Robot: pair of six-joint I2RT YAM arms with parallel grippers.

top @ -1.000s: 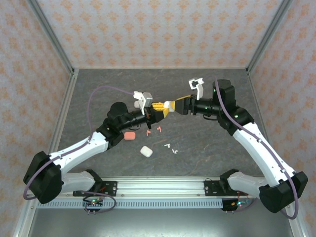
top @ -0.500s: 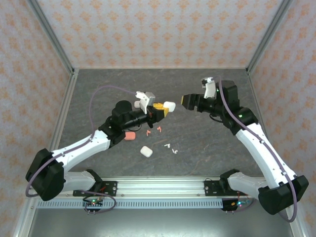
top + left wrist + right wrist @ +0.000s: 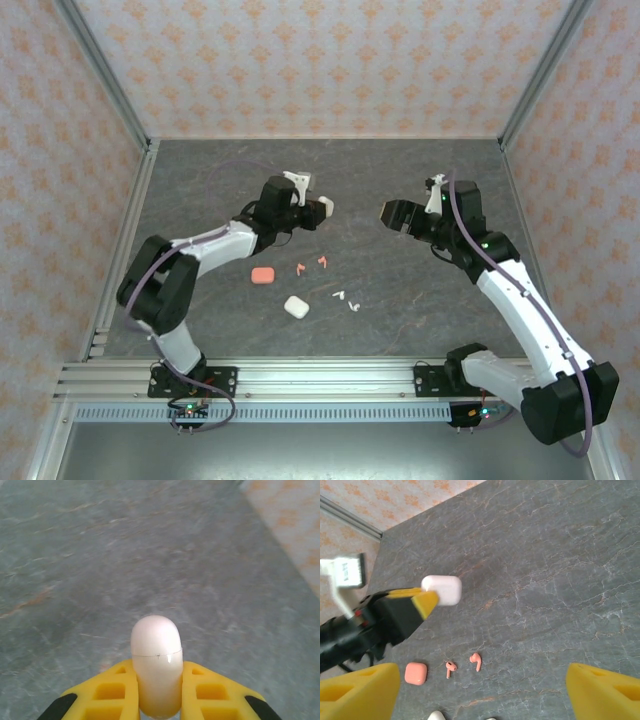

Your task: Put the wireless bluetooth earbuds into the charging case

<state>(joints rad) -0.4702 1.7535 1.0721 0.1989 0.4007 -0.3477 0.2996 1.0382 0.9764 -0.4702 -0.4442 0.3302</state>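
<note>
My left gripper lowers the closed white charging case [image 3: 324, 207] next and releases it on the bare grey tabletop, as that clear patch lies below my gripper.
My left gripper [image 3: 311, 210] is shut on a closed white charging case [image 3: 324, 207] and holds it above the table at mid-back. In the left wrist view the case [image 3: 155, 660] stands out between the yellow fingers [image 3: 112, 695]. My right gripper [image 3: 392, 214] hangs open and empty to the case's right, clear of it. Its own view looks across at the held case [image 3: 442, 589]. Two salmon-pink earbuds [image 3: 300, 267] [image 3: 323, 260] lie on the table below the case, also seen as earbuds [image 3: 451, 668] [image 3: 476, 661]. Two white earbuds [image 3: 340, 295] [image 3: 354, 306] lie nearer the front.
A pink case [image 3: 263, 274] [image 3: 415, 673] and a second white case [image 3: 296, 307] lie shut on the grey stone-patterned table [image 3: 430, 300]. Patterned walls and metal posts [image 3: 120, 110] box in the table on three sides.
My right gripper let go of the white case, opened wide and drew back to the right. My left arm carried the case a little farther back.
</note>
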